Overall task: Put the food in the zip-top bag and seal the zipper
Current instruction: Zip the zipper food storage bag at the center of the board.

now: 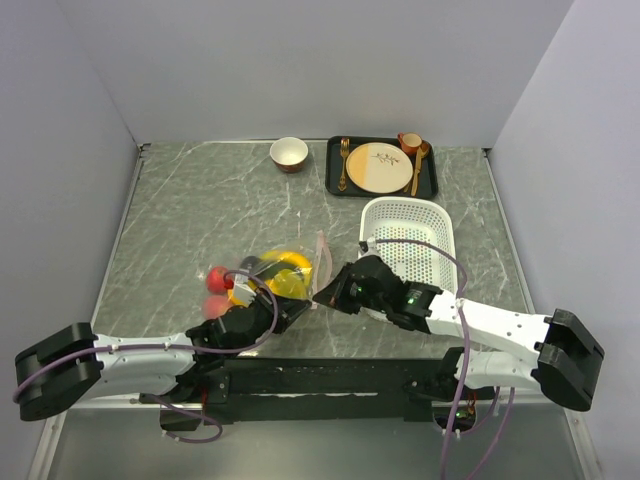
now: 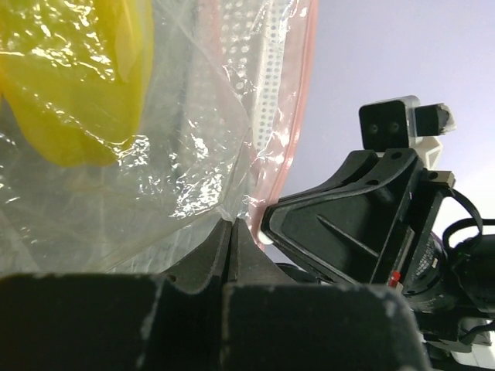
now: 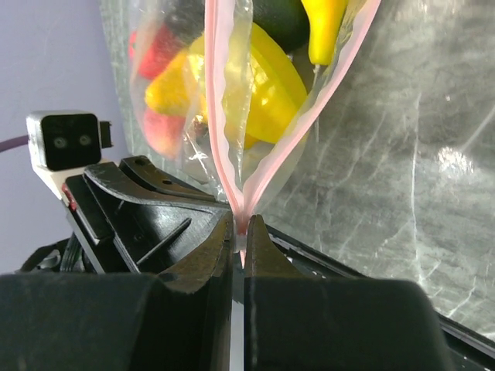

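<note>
My right gripper slides outward along the gaping zipper pieces to the pink zipper's far end next and releases, since that end lies outward of my gripper.
The clear zip-top bag [image 1: 262, 280] lies on the marble table with the food [image 1: 280, 272] inside: yellow, red and dark pieces. In the right wrist view, yellow fruit [image 3: 263, 85] and red fruit [image 3: 158, 50] show through the film. The pink zipper [image 3: 220, 116] gapes open above my right gripper [image 3: 241, 226], which is shut on the zipper's end. My left gripper [image 2: 233, 222] is shut on the bag's clear film [image 2: 178, 170], just beside the zipper [image 2: 298, 100]. Both grippers [image 1: 295, 310] [image 1: 326, 293] meet at the bag's near right corner.
A white perforated basket [image 1: 410, 240] stands right of the bag, behind the right arm. At the back are a black tray [image 1: 335, 150] with a beige plate, cutlery and a cup [image 1: 410, 143], and a small bowl [image 1: 289, 153].
</note>
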Controlling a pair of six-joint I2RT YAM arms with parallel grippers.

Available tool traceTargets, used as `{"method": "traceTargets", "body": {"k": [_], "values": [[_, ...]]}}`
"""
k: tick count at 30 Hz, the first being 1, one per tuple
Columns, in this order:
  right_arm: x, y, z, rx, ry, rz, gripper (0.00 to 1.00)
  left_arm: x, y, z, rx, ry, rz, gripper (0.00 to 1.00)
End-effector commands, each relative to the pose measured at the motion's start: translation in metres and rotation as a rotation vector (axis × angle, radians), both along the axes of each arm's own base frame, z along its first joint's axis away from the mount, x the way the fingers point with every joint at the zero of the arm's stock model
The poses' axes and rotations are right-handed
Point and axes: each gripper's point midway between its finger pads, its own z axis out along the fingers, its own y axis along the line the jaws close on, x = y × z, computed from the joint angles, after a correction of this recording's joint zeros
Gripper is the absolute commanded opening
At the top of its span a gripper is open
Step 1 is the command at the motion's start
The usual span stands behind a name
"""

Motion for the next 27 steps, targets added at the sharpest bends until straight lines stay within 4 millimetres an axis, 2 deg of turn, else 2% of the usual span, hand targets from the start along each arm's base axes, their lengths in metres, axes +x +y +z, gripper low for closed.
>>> {"method": "traceTargets", "body": {"k": [1,12,27], "values": [[0.022,-0.001,0.028,0.034,-0.066,-0.038,0.05,-0.007,-0.007,0.017,-0.067,-0.033,-0.051,0.01],[0.037,-0.012,0.027,0.023,-0.07,-0.06,0.06,-0.018,-0.01,0.013,-0.066,-0.05,-0.117,0.01],[0.063,-0.018,0.032,0.018,-0.09,-0.073,0.07,-0.032,-0.005,-0.004,-0.033,-0.038,-0.179,0.01]]}}
